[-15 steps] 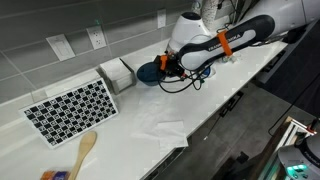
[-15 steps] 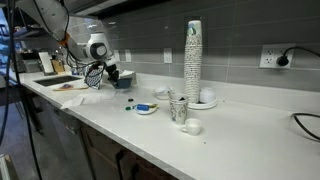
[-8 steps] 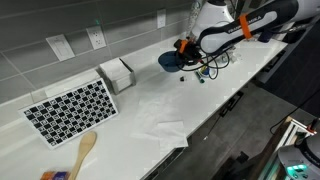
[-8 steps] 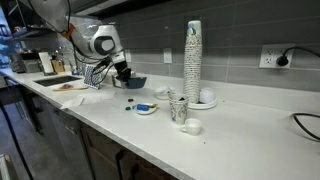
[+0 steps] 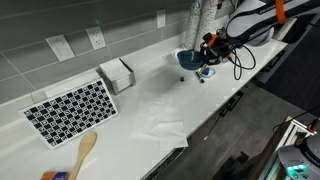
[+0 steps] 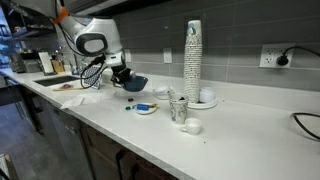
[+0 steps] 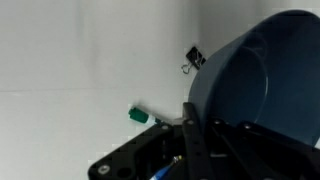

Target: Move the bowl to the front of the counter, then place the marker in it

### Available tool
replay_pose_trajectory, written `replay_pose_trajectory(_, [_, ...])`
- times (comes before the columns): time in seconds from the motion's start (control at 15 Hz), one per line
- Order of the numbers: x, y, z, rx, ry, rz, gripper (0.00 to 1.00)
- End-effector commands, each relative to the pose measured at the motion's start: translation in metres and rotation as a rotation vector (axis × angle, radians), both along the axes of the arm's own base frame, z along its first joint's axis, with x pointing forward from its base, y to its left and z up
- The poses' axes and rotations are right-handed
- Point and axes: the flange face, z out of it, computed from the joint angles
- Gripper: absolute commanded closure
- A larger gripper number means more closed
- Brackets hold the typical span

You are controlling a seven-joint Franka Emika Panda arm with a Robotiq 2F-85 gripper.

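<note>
The bowl hangs far from the counter's front edge, so it goes toward the bare counter along that edge (image 5: 205,98) next, then down for release.
My gripper (image 5: 205,52) is shut on the rim of the dark blue bowl (image 5: 189,59) and holds it tilted just above the white counter. Both also show in an exterior view, the gripper (image 6: 122,74) left of the bowl (image 6: 136,83). In the wrist view the bowl (image 7: 262,70) fills the right side, with one finger (image 7: 190,128) against its outer wall. A marker with a green cap (image 7: 138,116) lies on the counter left of the gripper (image 7: 200,118), its body partly hidden behind the finger. A black binder clip (image 7: 193,60) lies beyond it.
A napkin holder (image 5: 118,73) stands at the wall, with a checkered mat (image 5: 72,108), a wooden spatula (image 5: 84,150) and a white cloth (image 5: 160,128) nearby. A tall cup stack (image 6: 193,60), a small white bowl (image 6: 146,108) and a cup (image 6: 179,108) stand further along.
The arm has carried the blue bowl away from the napkin holder, along the counter toward the cup stack and the counter's front edge.
</note>
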Motion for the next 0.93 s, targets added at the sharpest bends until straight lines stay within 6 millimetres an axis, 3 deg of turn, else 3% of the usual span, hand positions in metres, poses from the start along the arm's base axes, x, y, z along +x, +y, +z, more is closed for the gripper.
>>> replay_pose_trajectory(0.0, [-0.059,0.007,0.029,0.056,-0.117,0.122,0.99])
replay_pose_trajectory(0.13, [-0.087,0.007,0.034,0.066,-0.157,0.228,0.99])
replay_pose_trajectory(0.4, [-0.13,0.022,0.016,0.061,-0.093,0.479,0.99])
replay_pose_trajectory(0.67, [-0.138,0.043,-0.003,0.024,-0.021,0.586,0.99])
replay_pose_trajectory(0.87, [-0.138,0.017,-0.023,0.041,0.023,0.513,0.99])
